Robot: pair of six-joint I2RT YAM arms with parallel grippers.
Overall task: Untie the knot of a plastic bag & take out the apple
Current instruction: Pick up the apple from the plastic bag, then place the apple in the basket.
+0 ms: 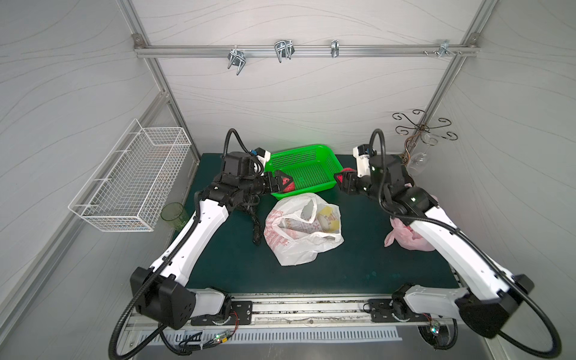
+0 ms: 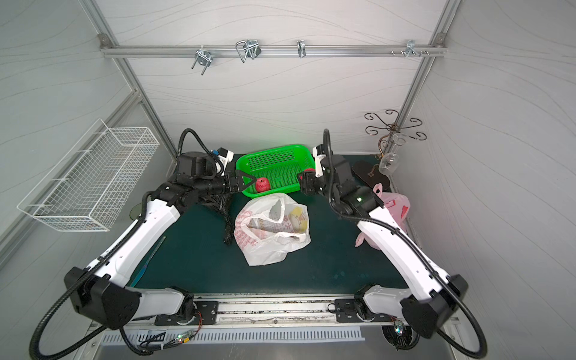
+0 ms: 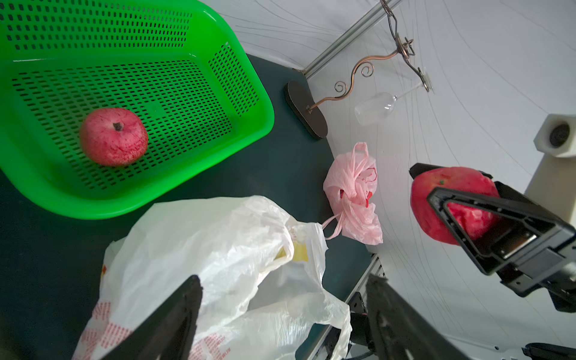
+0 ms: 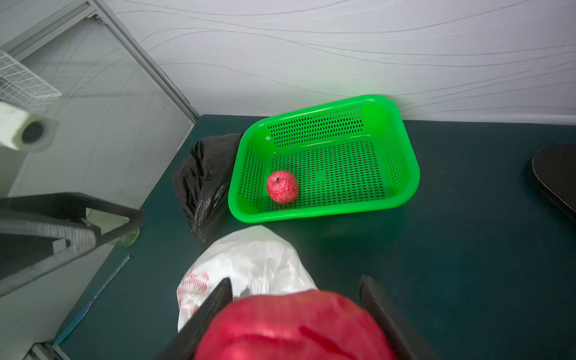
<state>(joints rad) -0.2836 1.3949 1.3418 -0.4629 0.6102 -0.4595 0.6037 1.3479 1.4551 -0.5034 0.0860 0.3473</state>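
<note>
My right gripper should carry the red apple outward and down next, then release it beside the other apple on the basket's bare bottom, which lies outward and below.
The white plastic bag (image 1: 301, 232) (image 3: 218, 258) lies on the green mat with its mouth open and no knot showing. My right gripper (image 4: 296, 282) (image 1: 343, 177) is shut on a red apple (image 4: 293, 327) (image 3: 448, 199), held in the air beside the right end of the green basket (image 1: 300, 149). A second red apple (image 3: 113, 137) (image 2: 262, 184) sits inside the basket near its left end. My left gripper (image 3: 284, 280) (image 2: 247, 180) hangs open and empty over the basket's front left corner, above the bag's far edge.
A knotted pink bag (image 3: 352, 193) lies at the right under my right arm. A crumpled black bag (image 4: 202, 180) lies left of the white one. A wire basket (image 1: 131, 184) hangs on the left wall, with a green cup (image 1: 173, 215) below. A wine-glass stand (image 1: 420, 124) is back right.
</note>
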